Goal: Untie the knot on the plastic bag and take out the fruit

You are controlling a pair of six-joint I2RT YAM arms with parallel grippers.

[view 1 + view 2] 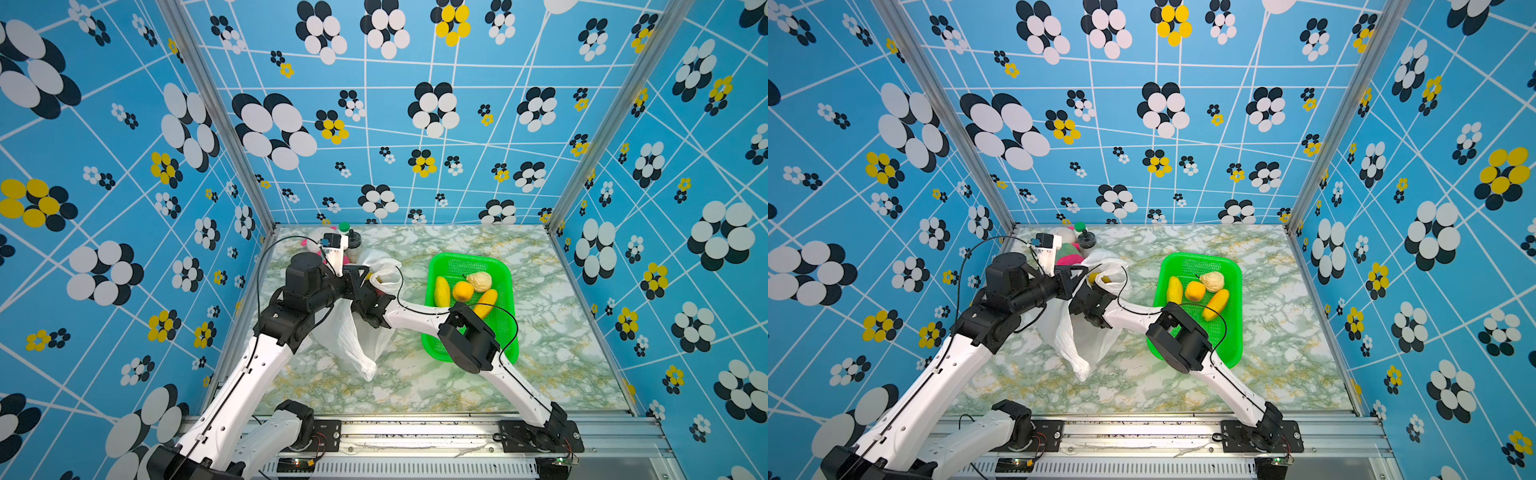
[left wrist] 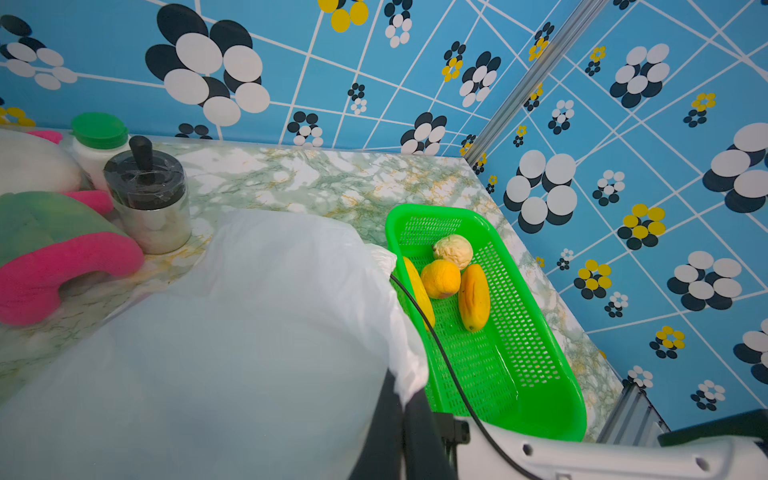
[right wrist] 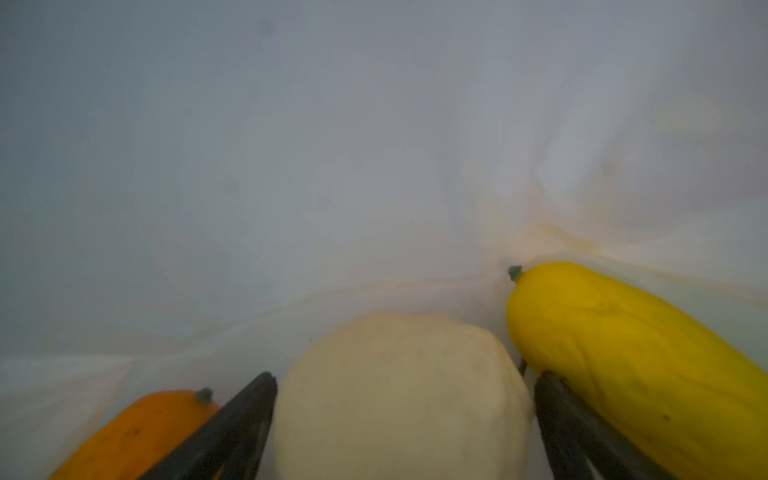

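The right gripper eases down deeper into the bag over the cream fruit's rounded body [image 3: 404, 408] next and closes, since its open fingers already are on either side.
The white plastic bag [image 1: 353, 336] lies left of centre on the marble table in both top views. My left gripper [image 2: 401, 390] is shut on the bag's rim and holds the mouth up. My right gripper [image 3: 405, 378] is inside the bag and open, its jaws standing on either side of a cream fruit [image 3: 399, 395]. A yellow fruit [image 3: 623, 353] and an orange one [image 3: 137, 432] lie beside it in the bag. Several fruit rest in the green basket [image 1: 465, 257]: a cream one [image 1: 479, 281], an orange one [image 1: 462, 291] and two yellow ones. The knot is out of view.
In the back left corner stand a pink and green plush toy [image 2: 50, 249], a steel canister with a black lid [image 2: 149, 199] and a green-capped white bottle [image 2: 99, 137]. Patterned blue walls close in three sides. My right forearm crosses the basket's near end.
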